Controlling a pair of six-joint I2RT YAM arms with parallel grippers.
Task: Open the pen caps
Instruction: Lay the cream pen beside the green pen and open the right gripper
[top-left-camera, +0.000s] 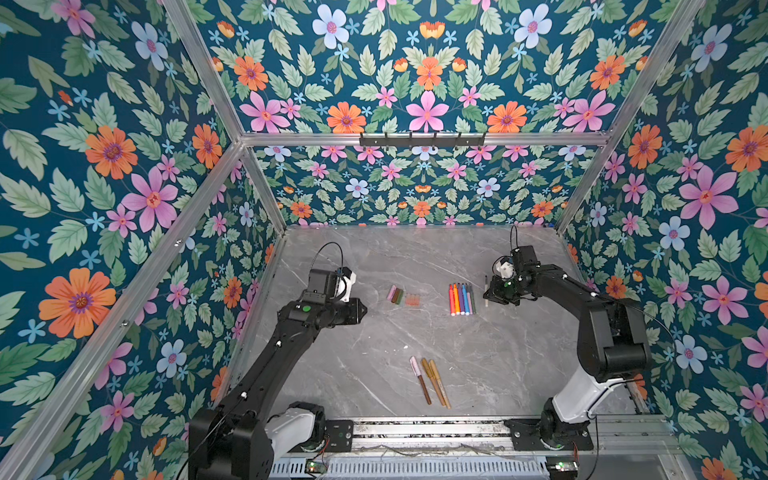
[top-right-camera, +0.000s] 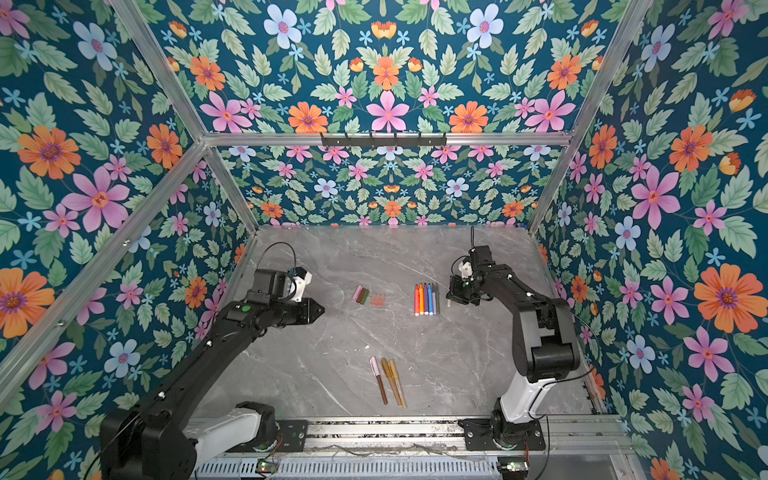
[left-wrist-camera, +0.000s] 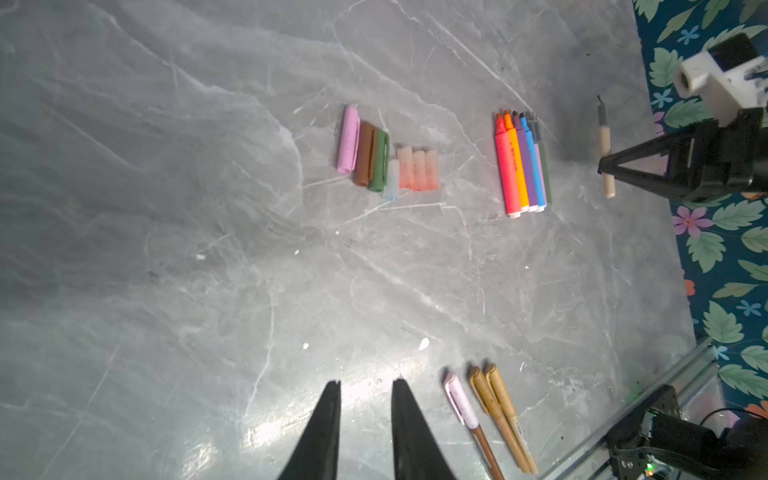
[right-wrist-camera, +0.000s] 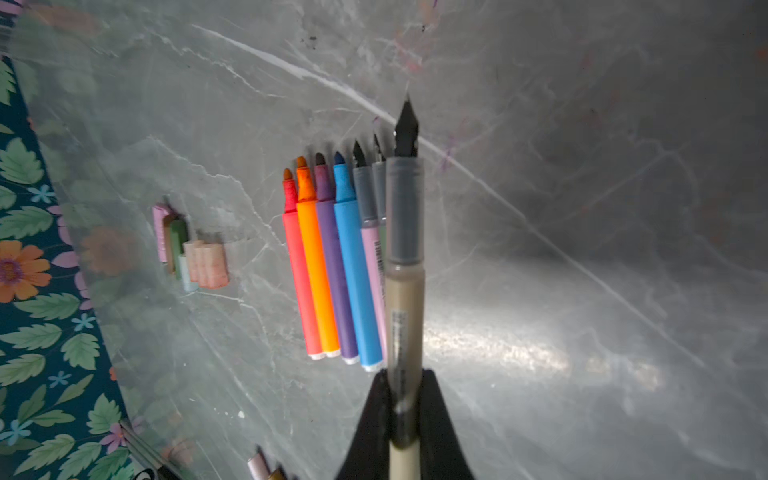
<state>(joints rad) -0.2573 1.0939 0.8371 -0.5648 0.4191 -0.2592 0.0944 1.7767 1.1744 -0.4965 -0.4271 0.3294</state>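
The pens lie side by side, so the robot's right gripper will next move toward the uncapped pens and down, and release the beige pen on the tabletop (top-left-camera: 478, 301) beside the green pen.
Several loose pen caps (top-left-camera: 402, 296) (left-wrist-camera: 386, 156) lie side by side mid-table: pink, brown, green, pale blue and peach. To their right several uncapped pens (top-left-camera: 461, 299) (right-wrist-camera: 332, 266) lie in a row. Three capped pens (top-left-camera: 430, 380) (left-wrist-camera: 490, 411), one pink-capped and two gold, lie near the front. My right gripper (right-wrist-camera: 405, 374) (top-left-camera: 486, 296) is shut on a beige uncapped pen (right-wrist-camera: 405, 291) with a black nib, held just right of the row. My left gripper (left-wrist-camera: 366, 382) (top-left-camera: 363, 311) hangs left of the caps, open, with nothing between its fingers.
The grey marble table (top-left-camera: 374, 353) is bounded by flowered walls on three sides and a metal rail (top-left-camera: 428, 428) at the front carrying both arm bases. Small white specks (left-wrist-camera: 424, 344) lie on the table ahead of the left fingers.
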